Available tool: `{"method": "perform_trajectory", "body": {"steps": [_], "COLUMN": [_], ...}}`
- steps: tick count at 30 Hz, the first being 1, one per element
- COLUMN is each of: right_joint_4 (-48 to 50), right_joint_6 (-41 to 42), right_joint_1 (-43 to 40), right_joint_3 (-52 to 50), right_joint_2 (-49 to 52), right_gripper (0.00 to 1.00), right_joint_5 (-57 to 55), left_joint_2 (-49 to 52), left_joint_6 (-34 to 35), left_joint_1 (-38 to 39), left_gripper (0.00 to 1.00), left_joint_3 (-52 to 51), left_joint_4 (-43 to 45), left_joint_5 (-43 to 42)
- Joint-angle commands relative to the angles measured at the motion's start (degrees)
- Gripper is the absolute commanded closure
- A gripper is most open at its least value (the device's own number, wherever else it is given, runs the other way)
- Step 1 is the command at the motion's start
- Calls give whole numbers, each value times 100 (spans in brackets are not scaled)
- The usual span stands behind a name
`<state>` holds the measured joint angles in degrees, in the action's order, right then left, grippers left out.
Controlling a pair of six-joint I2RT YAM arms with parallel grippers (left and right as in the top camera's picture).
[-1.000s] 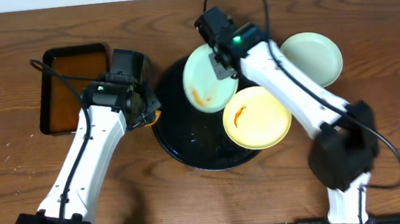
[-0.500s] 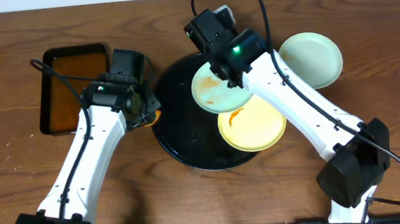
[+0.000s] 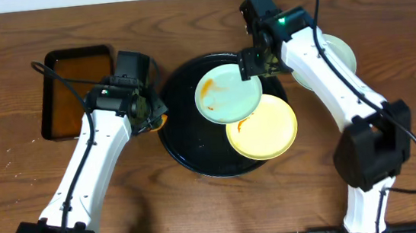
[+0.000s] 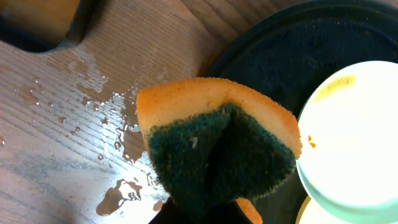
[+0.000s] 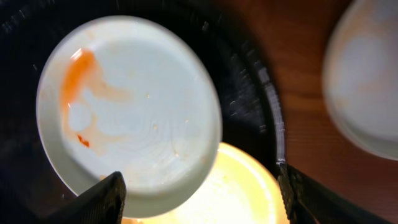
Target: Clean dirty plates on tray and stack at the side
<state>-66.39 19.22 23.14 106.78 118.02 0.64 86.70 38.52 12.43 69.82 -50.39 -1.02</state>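
My right gripper moves down next, open, onto the smeared mint plate's rim, on the side facing the second mint plate, because it lies on top of the yellow plate (image 3: 264,129).
A pale mint plate (image 3: 228,93) with an orange smear lies on the round black tray (image 3: 187,141), its edge resting over a pale yellow plate (image 3: 264,129). My right gripper (image 3: 260,64) hovers open just behind both. In the right wrist view its fingers (image 5: 107,198) straddle the mint plate (image 5: 124,106) and yellow plate (image 5: 242,193) without touching them. A second mint plate (image 3: 336,58) sits on the table to the right, partly hidden by the arm. My left gripper (image 3: 150,110) stays at the tray's left rim, shut on an orange and green sponge (image 4: 217,143).
A rectangular black tray of brown liquid (image 3: 75,91) stands at the far left. Water puddles (image 4: 118,140) wet the wood beside the sponge. The right arm crosses over the table from the front right to the tray's back edge.
My right gripper has let the smeared mint plate down flat on the tray over the yellow plate, opened, and drawn back to the right. The left arm has not moved.
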Motion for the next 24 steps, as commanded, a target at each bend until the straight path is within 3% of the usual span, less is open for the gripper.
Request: {"method": "perform_trajectory", "body": {"steps": [1,17,24], "right_joint_4": [-31,133,306], "right_joint_6": [181,313,304], "right_joint_1": [42,-33,-31], "right_joint_3": [-76,-79,-94], "right_joint_2": [398,1043,1281], "right_gripper": [21,22,28], "right_joint_5": [782,518,520], "left_joint_2": [-44,-44,-44], "left_joint_6": [-103,-103,-103], "left_joint_1": [-15,-13,-13], "left_gripper": [92,92,92], "left_joint_3": [-33,-33,-33], "left_joint_4": [-11,-11,-17], "left_joint_5": [31,31,28]}}
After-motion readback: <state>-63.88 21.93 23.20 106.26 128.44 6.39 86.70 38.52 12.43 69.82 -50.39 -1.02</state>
